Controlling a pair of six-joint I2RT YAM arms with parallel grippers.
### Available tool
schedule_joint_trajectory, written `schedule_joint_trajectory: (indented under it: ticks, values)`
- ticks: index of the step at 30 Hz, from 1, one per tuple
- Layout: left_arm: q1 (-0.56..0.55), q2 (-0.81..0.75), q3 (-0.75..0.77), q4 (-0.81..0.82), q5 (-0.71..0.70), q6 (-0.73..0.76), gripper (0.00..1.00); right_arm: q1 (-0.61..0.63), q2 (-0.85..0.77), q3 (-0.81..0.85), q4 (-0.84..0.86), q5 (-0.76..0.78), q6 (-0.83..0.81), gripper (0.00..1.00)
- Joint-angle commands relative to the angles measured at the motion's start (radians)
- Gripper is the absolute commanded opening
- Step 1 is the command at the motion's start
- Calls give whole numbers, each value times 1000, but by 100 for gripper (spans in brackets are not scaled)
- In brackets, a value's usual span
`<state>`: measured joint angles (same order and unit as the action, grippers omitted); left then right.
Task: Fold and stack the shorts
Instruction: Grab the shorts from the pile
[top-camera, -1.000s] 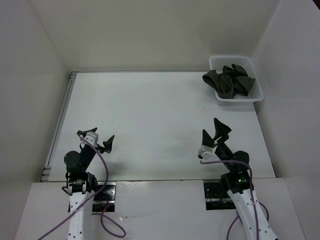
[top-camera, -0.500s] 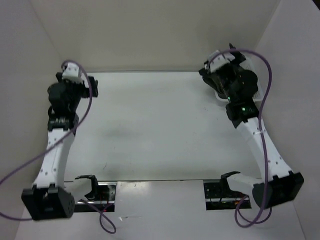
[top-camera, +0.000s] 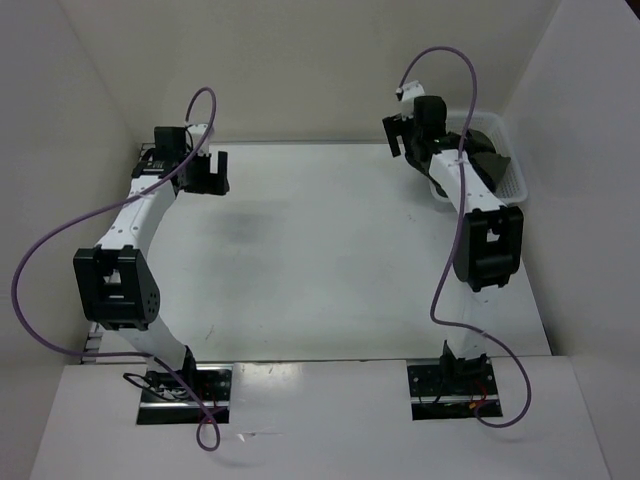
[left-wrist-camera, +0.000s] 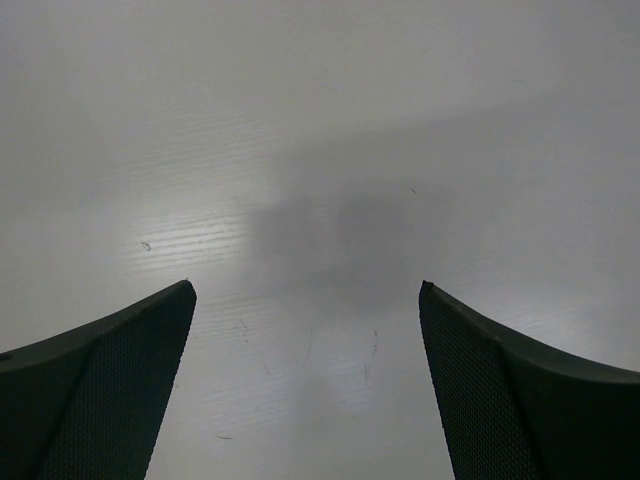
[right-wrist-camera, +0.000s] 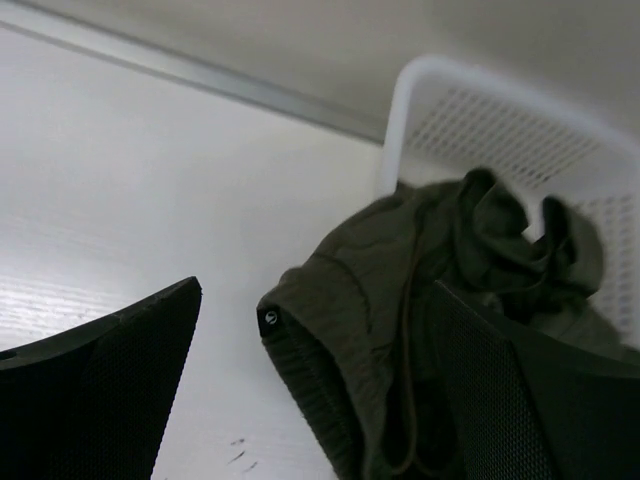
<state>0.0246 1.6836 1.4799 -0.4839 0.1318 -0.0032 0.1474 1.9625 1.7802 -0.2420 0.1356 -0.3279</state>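
Note:
The right gripper moves down onto the shorts' edge hanging over the basket rim next, and closes on the bunched cloth.
The dark olive-green shorts (right-wrist-camera: 400, 330) lie crumpled in the white mesh basket (right-wrist-camera: 420, 90), with a ribbed waistband edge and a drawstring hanging over its near-left rim onto the table. In the top view the shorts (top-camera: 488, 152) are partly hidden by my right arm. My right gripper (right-wrist-camera: 318, 287) is open, its jaws spread either side of the hanging edge and close above it; from above it (top-camera: 405, 140) sits at the basket's left side. My left gripper (left-wrist-camera: 305, 285) is open and empty over bare table at the far left (top-camera: 207, 178).
The basket (top-camera: 512, 188) stands in the far right corner against the right wall. White walls close in the table (top-camera: 320, 250) at the back and both sides. Both arms reach far out, purple cables looping above them.
Both arms have swung out from folded poses near their bases to the far end of the table. The right gripper has come to the basket's left rim; the left one hovers at the far left.

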Motion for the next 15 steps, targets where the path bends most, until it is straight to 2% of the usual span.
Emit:
schedule_joint_trajectory:
  ticks: [1, 10, 15]
  values:
    - [-9, -28, 34, -48, 83, 3, 99, 6, 2, 44, -7, 57, 69, 99]
    - [-9, -10, 22, -27, 14, 3, 99, -3, 128, 48, 13, 91, 47, 99]
    - [-9, -1, 31, -27, 14, 3, 99, -3, 141, -1, 46, 208, 47, 99]
